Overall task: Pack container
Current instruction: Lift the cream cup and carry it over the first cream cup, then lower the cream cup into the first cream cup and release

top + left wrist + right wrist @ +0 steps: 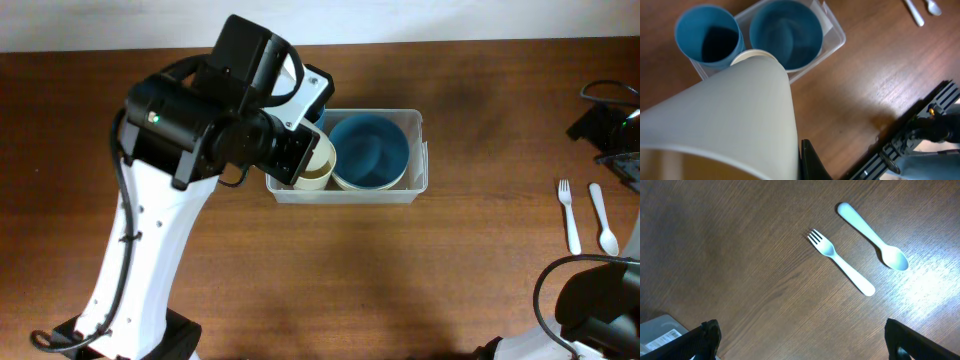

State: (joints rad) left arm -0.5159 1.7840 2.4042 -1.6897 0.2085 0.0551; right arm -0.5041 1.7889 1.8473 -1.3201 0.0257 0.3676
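Observation:
The standing cream cup's opening (pixel 315 173) lies below my left gripper beside the blue bowl (pixel 368 150), so I should lower the held cup, its base already pointing there, and release.
The container (pixel 419 152), a clear rectangular bin, sits mid-table and holds a blue bowl (pixel 368 150). My left gripper (pixel 303 150) hangs over the bin's left end, shut on the wall of a cream cup (pixel 320 166). In the left wrist view the cream cup (pixel 740 115) fills the foreground, with one dark finger (pixel 812 162) pressed against its outside. Its base points at the container (pixel 838 39), between a blue cup (pixel 709 40) and the blue bowl (pixel 785 32). My right gripper (pixel 805 345) is open and holds nothing, above bare wood.
A white fork (pixel 568 215) and a white spoon (pixel 602 215) lie on the table at the right, and the fork (pixel 840 262) and spoon (pixel 872 236) lie ahead of the right gripper. A corner of the container (pixel 660 332) shows at the right wrist view's lower left.

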